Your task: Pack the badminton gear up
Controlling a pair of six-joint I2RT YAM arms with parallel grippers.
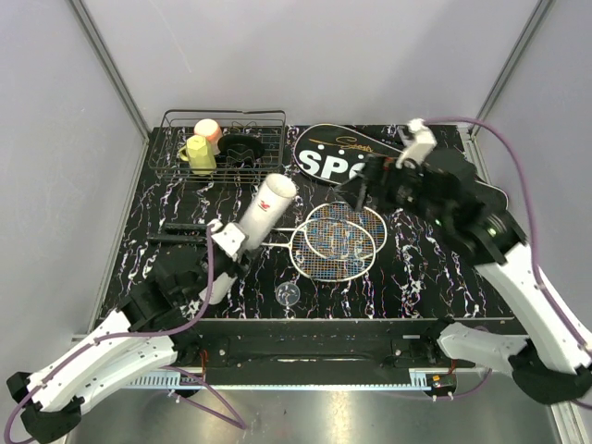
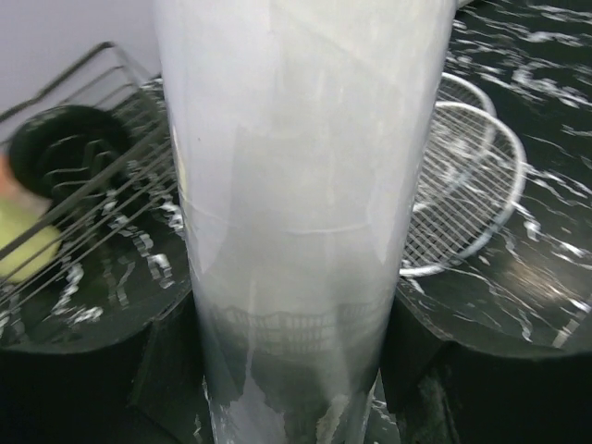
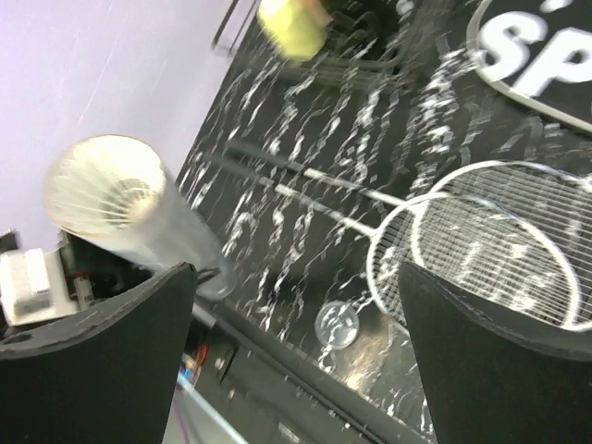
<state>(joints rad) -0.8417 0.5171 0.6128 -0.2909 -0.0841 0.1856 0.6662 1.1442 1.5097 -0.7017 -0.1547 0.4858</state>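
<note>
I should next bring my right gripper back down past the rackets onto the clear lid's rim, because the lid is below my gripper and to its left in the top view.
My left gripper (image 1: 231, 239) is shut on the long white tube (image 1: 264, 213), which tilts up and away with its open end toward the bag. In the left wrist view the tube (image 2: 305, 185) fills the frame between both fingers (image 2: 421, 356). From the right wrist, white shuttlecock feathers (image 3: 111, 190) show inside the tube's mouth. Two rackets (image 1: 338, 240) lie crossed mid-table, heads overlapping. The black "SPORT" bag (image 1: 342, 153) lies at the back. My right gripper (image 1: 363, 190) hangs open and empty above the racket heads, jaws wide in its own view (image 3: 296, 370).
A black wire basket (image 1: 222, 143) with yellow and pink cups stands at the back left. A small clear round lid (image 1: 288, 295) lies near the table's front edge, also in the right wrist view (image 3: 336, 324). The racket handles (image 1: 180, 233) point left.
</note>
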